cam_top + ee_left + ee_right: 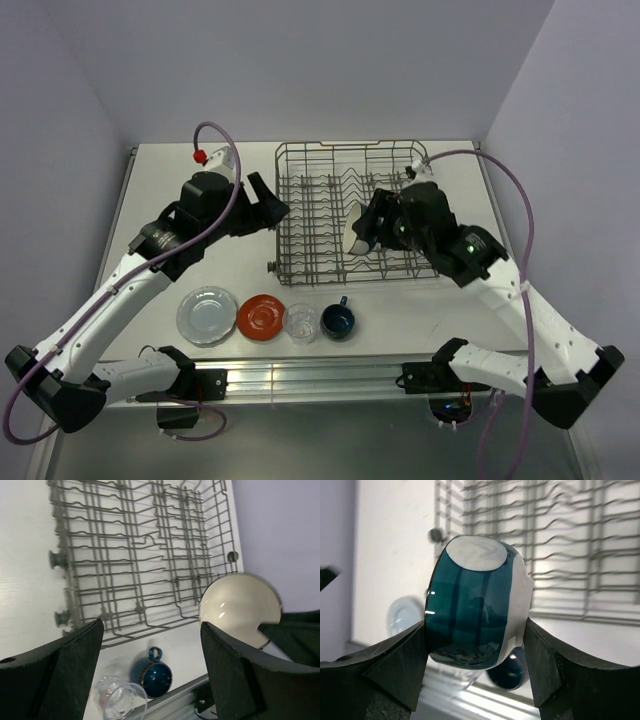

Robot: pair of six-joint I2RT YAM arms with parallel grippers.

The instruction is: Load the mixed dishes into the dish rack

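My right gripper swings outward next, turning, then lowers and releases the bowl, as the rack's empty far corner point(402, 168) is outward of it, rightward in the top view.
The grey-brown wire dish rack point(310, 190) stands at the back middle of the table. My right gripper point(370, 230) is shut on the cream bowl with a dark outside point(354, 228) and holds it on edge over the rack's front right part. In the right wrist view the bowl point(475, 600) sits between both fingers of that gripper point(475, 626). My left gripper point(270, 205) is open and empty at the rack's left side. A pale blue-grey plate point(207, 314), a red-orange plate point(264, 317), a clear glass tumbler point(300, 322) and a dark blue mug point(338, 320) stand in a row in front.
The left wrist view shows the rack point(140, 555), the held bowl point(240, 607), the mug point(154, 675) and the tumbler point(120, 700) between my open left gripper point(151, 630). A metal rail point(310, 375) runs along the near table edge. Walls close in at the back and sides.
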